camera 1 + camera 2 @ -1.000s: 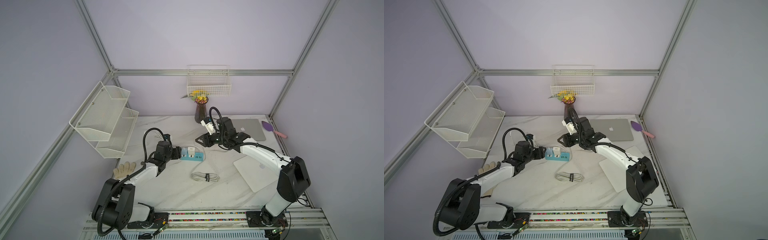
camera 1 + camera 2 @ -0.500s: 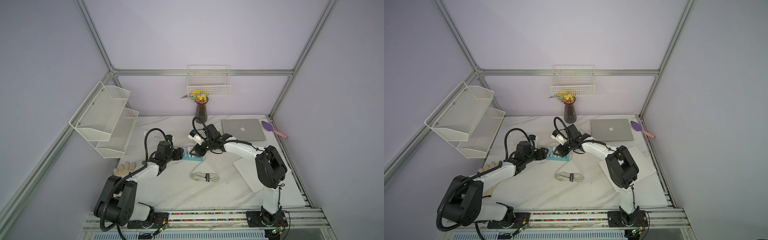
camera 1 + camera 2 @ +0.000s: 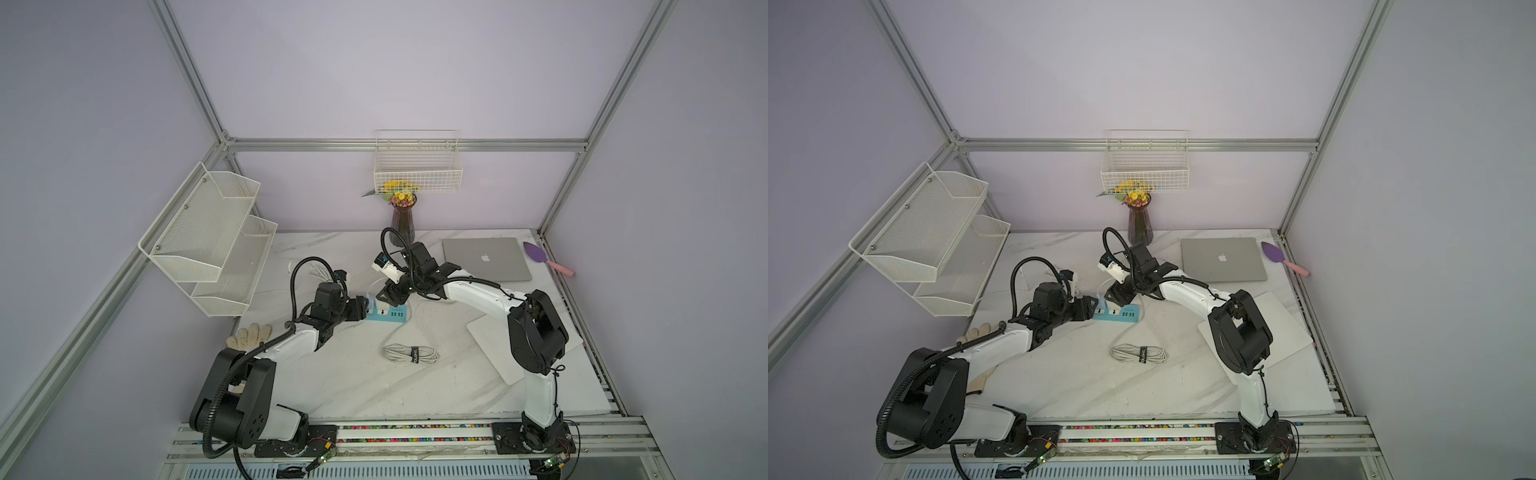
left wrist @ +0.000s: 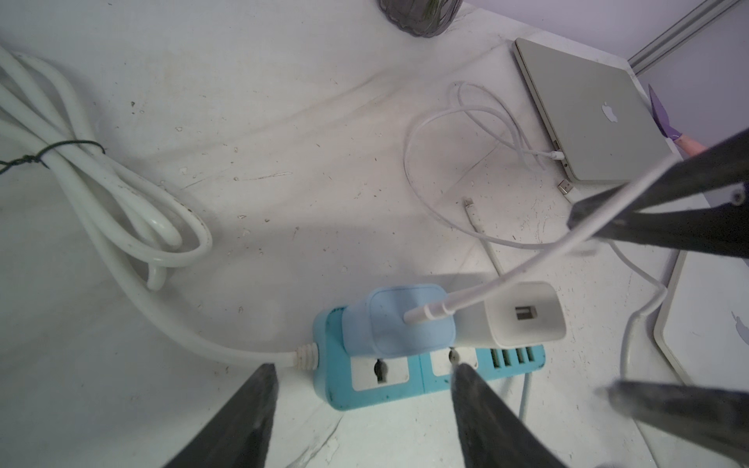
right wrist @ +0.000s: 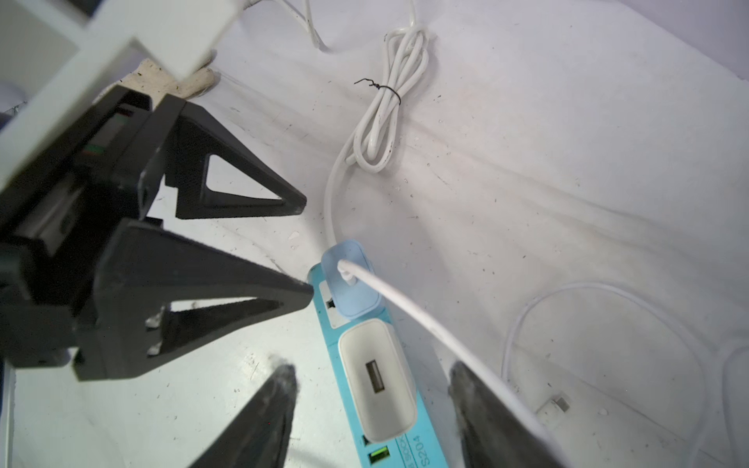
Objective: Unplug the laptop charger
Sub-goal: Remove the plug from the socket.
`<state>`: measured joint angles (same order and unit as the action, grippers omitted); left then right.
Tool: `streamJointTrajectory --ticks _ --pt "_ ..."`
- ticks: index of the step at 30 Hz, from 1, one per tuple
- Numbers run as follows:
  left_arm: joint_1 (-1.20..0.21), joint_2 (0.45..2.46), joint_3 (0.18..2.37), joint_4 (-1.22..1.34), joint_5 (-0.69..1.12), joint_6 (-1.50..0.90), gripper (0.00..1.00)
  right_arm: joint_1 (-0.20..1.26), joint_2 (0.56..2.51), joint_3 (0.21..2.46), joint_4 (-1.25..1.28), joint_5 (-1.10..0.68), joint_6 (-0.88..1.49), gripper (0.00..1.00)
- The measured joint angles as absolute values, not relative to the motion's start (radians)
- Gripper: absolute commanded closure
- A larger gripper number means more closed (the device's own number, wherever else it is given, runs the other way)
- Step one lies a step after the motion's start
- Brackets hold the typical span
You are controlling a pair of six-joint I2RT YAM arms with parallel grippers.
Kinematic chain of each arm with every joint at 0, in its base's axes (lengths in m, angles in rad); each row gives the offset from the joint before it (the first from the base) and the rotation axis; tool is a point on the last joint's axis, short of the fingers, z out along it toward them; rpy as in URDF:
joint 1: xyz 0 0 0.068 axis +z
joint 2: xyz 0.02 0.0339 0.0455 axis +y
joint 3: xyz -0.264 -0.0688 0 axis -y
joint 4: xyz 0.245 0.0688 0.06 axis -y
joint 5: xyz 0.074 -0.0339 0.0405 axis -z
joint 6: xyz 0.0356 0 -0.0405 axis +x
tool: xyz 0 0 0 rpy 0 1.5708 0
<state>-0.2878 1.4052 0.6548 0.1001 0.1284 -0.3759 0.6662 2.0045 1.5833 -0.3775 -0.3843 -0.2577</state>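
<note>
Next, my right gripper should lower until its open fingers are on either side of the long sides of the white charger brick point(image 3: 382, 307) point(image 5: 378, 380) and close, as the brick stands below, between them.
The laptop charger point(image 5: 377, 377), a white square brick with an empty USB port, stands plugged into the blue power strip point(image 5: 421, 449). My right gripper point(image 5: 373, 368) is open, one finger on each side of the brick and clear of it. Beside the brick point(image 4: 523, 312) sits a light-blue adapter point(image 4: 395, 320) with a thin white cable point(image 4: 527, 263) running past a right finger. My left gripper point(image 4: 362, 366) is open at the strip's cord end point(image 4: 332, 377), its fingertips just short of the strip. In both top views the grippers point(image 3: 361, 309) point(image 3: 1115, 296) nearly meet at the strip point(image 3: 390, 319).
A closed silver laptop point(image 3: 486, 259) lies at the back right, a dark vase point(image 3: 402, 224) at the back. A strapped cable coil point(image 3: 409, 353) lies in front of the strip. A white slab point(image 3: 490, 345) is on the right, a glove point(image 3: 249, 334) and wire shelves point(image 3: 208, 237) on the left.
My right arm swung left and down from near the laptop to the power strip, and its jaws widened. The left arm barely moved.
</note>
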Motion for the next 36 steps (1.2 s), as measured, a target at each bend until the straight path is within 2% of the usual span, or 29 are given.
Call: streamJointTrajectory --ticks 7,12,21,23,30,36 --pt "-0.288 1.449 0.655 0.107 0.128 -0.374 0.33 0.67 2.055 1.594 -0.42 -0.366 -0.294 0.35" --pt "-0.288 1.462 0.655 0.113 0.137 -0.374 0.33 0.67 2.082 1.597 -0.422 -0.366 -0.307 0.42" --pt "-0.288 1.362 0.643 0.122 0.154 -0.374 0.32 0.671 2.093 1.59 -0.419 -0.387 -0.337 0.79" --pt "-0.288 1.349 0.643 0.145 0.154 -0.374 0.32 0.672 2.093 1.587 -0.411 -0.388 -0.341 0.84" --pt "-0.29 1.478 0.672 0.152 0.177 -0.374 0.34 0.673 2.092 1.585 -0.406 -0.39 -0.351 0.83" --pt "-0.298 1.492 0.649 0.15 0.175 -0.374 0.34 0.701 2.06 1.526 -0.349 -0.33 -0.369 0.9"
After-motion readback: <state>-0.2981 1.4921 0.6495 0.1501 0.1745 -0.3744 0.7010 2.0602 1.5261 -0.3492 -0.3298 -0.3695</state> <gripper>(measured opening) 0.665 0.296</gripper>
